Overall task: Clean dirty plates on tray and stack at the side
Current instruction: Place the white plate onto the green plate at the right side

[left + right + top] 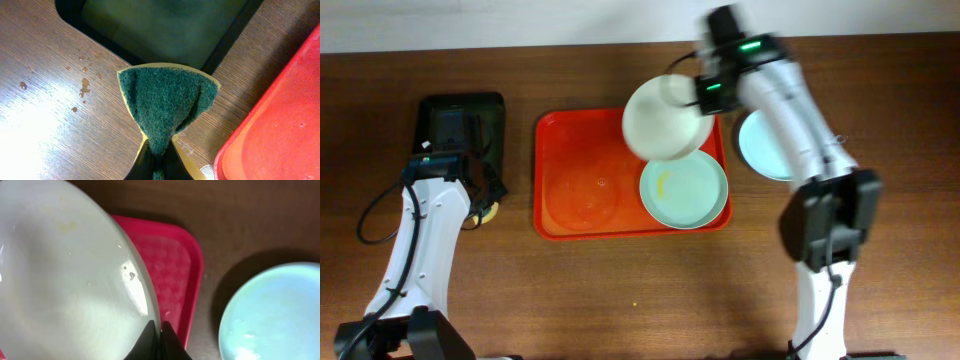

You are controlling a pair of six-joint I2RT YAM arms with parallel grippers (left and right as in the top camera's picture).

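Observation:
The white plate will go next in my right gripper past the edge of the tray and down, to be released on the mint-blue plate outside the tray, because that starts the side stack.
My right gripper is shut on the rim of the white plate and holds it tilted above the back right of the red-orange tray. In the right wrist view the fingers pinch the plate's edge; a small yellowish smear shows near its top. A mint-blue plate with a yellow smear lies in the tray's right half. A second mint-blue plate lies on the table right of the tray, also in the right wrist view. My left gripper is shut on a green-and-yellow sponge.
A black rectangular tray sits at the left, behind my left gripper; it fills the top of the left wrist view. Water drops lie on the wood. The red tray's corner is just right of the sponge.

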